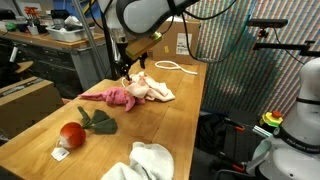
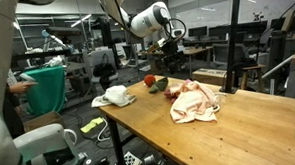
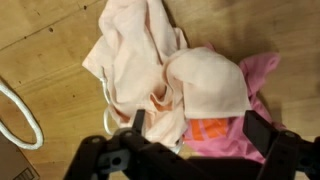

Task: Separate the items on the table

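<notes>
The gripper should next go down, turning a little and shifting from the pink cloth's side onto the pale peach cloth's crumpled middle [image 1: 143, 87] [image 3: 172, 86], since the pale peach cloth is on top.
A pile of cloth lies mid-table: a pale peach cloth [image 3: 140, 50] over a pink cloth [image 3: 257, 78] with an orange patch. Both exterior views show the pile [image 1: 135, 92] [image 2: 193, 102]. My gripper [image 3: 198, 128] hangs open above the pile [image 1: 130, 63] [image 2: 172, 59], its jaws clear of the cloth with nothing held. A thin white rope [image 1: 180, 68] [image 3: 15, 120] lies beyond the pile. The red ball toy [image 1: 72, 133] [image 2: 149, 81] with green leaves [image 1: 100, 121] and a small white tag, and a white towel [image 1: 146, 160] [image 2: 116, 95] lie apart toward the other end.
The wooden table [image 1: 170, 120] [image 2: 250, 128] is long and narrow. A cardboard box [image 1: 185, 42] stands at the end by the rope. A grey workbench [image 1: 60, 45] and other equipment stand beside the table.
</notes>
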### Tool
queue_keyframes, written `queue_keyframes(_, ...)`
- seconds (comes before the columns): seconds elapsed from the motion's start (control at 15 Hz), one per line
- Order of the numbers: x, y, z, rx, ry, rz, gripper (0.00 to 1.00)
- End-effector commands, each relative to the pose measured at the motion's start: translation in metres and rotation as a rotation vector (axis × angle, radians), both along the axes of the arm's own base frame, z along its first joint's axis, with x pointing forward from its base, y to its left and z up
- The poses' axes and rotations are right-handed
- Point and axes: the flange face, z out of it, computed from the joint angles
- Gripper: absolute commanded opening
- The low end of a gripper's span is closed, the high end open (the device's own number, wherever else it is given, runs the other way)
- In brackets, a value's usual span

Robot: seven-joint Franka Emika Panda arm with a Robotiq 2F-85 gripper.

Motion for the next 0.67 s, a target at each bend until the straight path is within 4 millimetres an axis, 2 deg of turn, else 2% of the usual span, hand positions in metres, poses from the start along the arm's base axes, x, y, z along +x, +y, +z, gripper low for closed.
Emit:
queue_keyframes(0.0, -0.021, -0.021, -0.006, 0.021, 0.089, 0.099, 1.00)
queue_keyframes(0.33, -0.017, -0.044, -0.033, 0.022, 0.127, 0.172, 1.00)
queue_keyframes(0.6, -0.009, -0.058, -0.043, 0.038, 0.115, 0.221, 1.00)
